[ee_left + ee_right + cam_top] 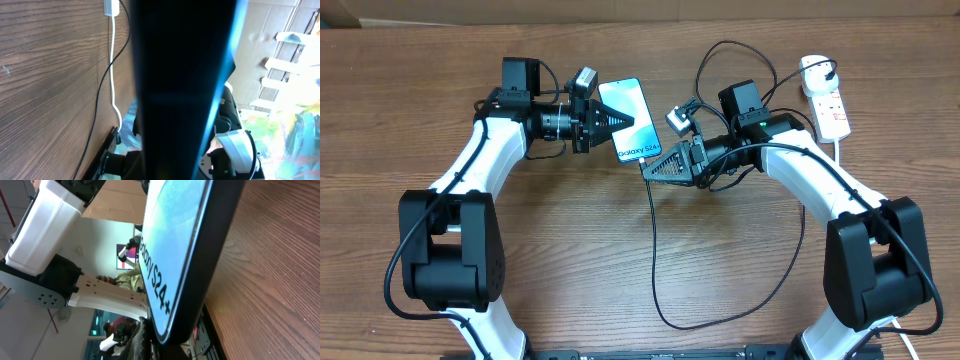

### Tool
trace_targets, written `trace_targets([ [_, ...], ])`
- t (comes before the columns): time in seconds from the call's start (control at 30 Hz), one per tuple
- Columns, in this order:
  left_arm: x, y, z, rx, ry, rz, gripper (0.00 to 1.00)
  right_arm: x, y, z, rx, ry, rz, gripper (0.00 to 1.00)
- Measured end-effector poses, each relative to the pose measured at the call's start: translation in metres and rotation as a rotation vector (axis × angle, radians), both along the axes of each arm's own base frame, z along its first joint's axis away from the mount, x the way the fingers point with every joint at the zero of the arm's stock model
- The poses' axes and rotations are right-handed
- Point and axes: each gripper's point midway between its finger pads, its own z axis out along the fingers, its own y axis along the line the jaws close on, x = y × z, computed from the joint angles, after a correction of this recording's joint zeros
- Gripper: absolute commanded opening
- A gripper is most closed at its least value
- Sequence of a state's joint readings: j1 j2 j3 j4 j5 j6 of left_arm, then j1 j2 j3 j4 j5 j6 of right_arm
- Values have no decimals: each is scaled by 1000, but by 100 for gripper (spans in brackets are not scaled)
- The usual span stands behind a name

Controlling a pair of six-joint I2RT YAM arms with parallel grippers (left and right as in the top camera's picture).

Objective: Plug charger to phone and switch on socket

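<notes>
My left gripper moves down toward the bare wood below next and lays the phone (625, 105) flat on the tabletop to release it, because the gripper still holds it aloft.
The phone (625, 105), its blue screen reading "Galaxy S24+", is lifted at an angle over the middle of the table. My left gripper (620, 119) is shut on its front and back at the left long edge; in the left wrist view the phone's dark edge (180, 75) fills the middle. My right gripper (652, 166) is shut on the plug end of the charger (655, 260), right at the phone's lower short edge (200, 320). Whether the tip is seated is hidden. The black cable loops down toward the front edge and back up. The white socket (828, 105) lies at the far right.
A thick white cord (840, 150) runs from the socket down behind my right arm and shows as a thin white line (114, 75) on the wood in the left wrist view. A cardboard box edge (620, 10) lines the back.
</notes>
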State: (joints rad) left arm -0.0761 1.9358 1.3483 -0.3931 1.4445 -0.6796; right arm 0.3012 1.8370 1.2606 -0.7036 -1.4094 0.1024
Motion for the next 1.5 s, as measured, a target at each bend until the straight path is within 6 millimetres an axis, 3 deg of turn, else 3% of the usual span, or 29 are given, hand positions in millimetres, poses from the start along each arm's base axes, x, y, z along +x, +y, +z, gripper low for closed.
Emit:
trace_targets([
  [0.87,-5,0,7,-40,-7,-28,4,-4,0,9,44,34,17,4],
  [1.5,-6,7,-1,-13,19,-2,4,9,4,9,-3,125,-20,4],
])
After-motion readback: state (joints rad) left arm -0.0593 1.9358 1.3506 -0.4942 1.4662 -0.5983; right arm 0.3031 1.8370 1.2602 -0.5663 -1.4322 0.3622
